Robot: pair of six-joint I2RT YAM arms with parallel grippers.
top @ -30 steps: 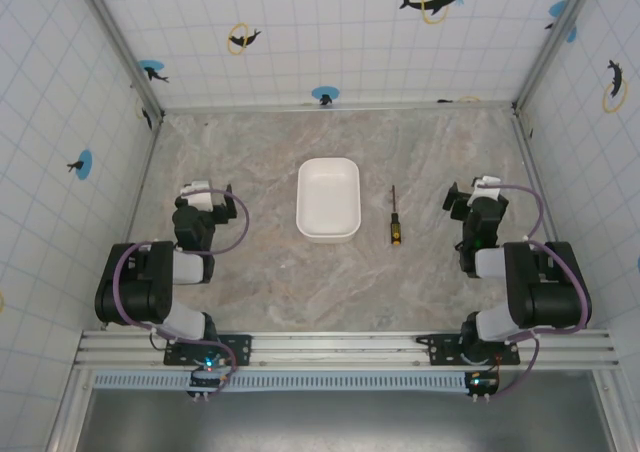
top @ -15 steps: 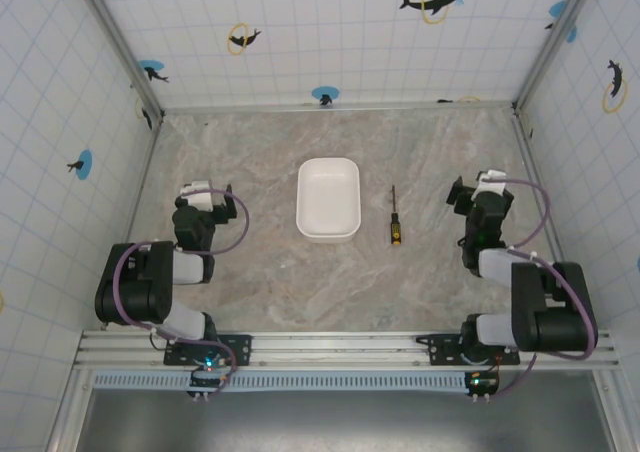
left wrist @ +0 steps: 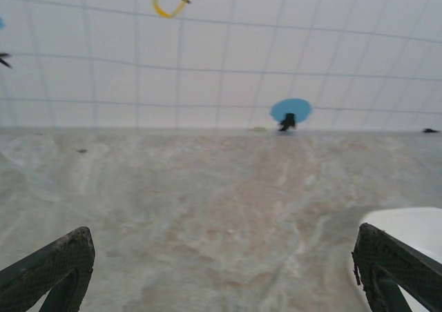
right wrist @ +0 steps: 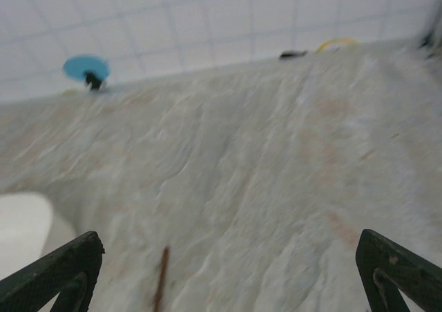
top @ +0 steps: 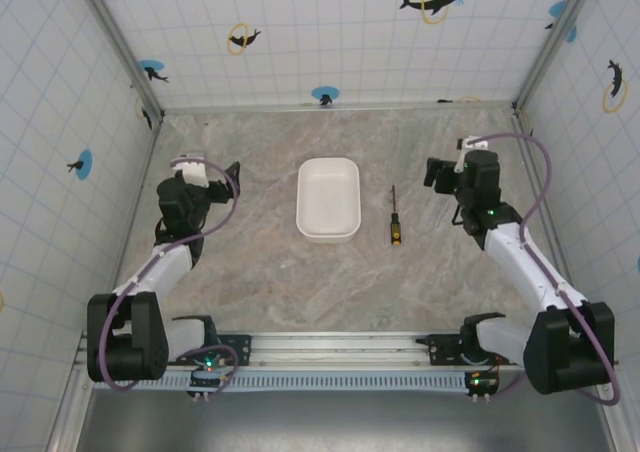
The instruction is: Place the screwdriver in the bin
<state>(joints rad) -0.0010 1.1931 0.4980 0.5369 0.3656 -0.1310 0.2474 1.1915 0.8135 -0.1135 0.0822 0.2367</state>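
The black handle [top: 396, 229] lies below, back and toward the bin [top: 328, 199], so next my right gripper will swing that way, tilt its open fingers down and lower them around the handle.
The small screwdriver [top: 395, 218] lies on the marble table just right of the white bin [top: 328, 199], yellow-and-black handle toward me, thin shaft pointing away. Its shaft tip [right wrist: 161, 279] shows blurred low in the right wrist view, with the bin's corner [right wrist: 21, 229] at the left edge. My right gripper [top: 437, 175] hovers open, up and to the right of the screwdriver, holding nothing. On the far side of the bin my left gripper [top: 222, 184] also hangs open and empty; the bin's rim [left wrist: 407, 223] shows at the right of its wrist view.
Tiled enclosure walls with dolphin stickers ring the table on three sides. Bare marble stretches around the bin and behind it toward the back wall [top: 330, 97]. The arm bases sit on the rail at the near edge [top: 340, 347].
Both arms have lifted and stretched forward from their folded rest poses; the right gripper swung left toward the screwdriver. Bin and screwdriver have not moved.
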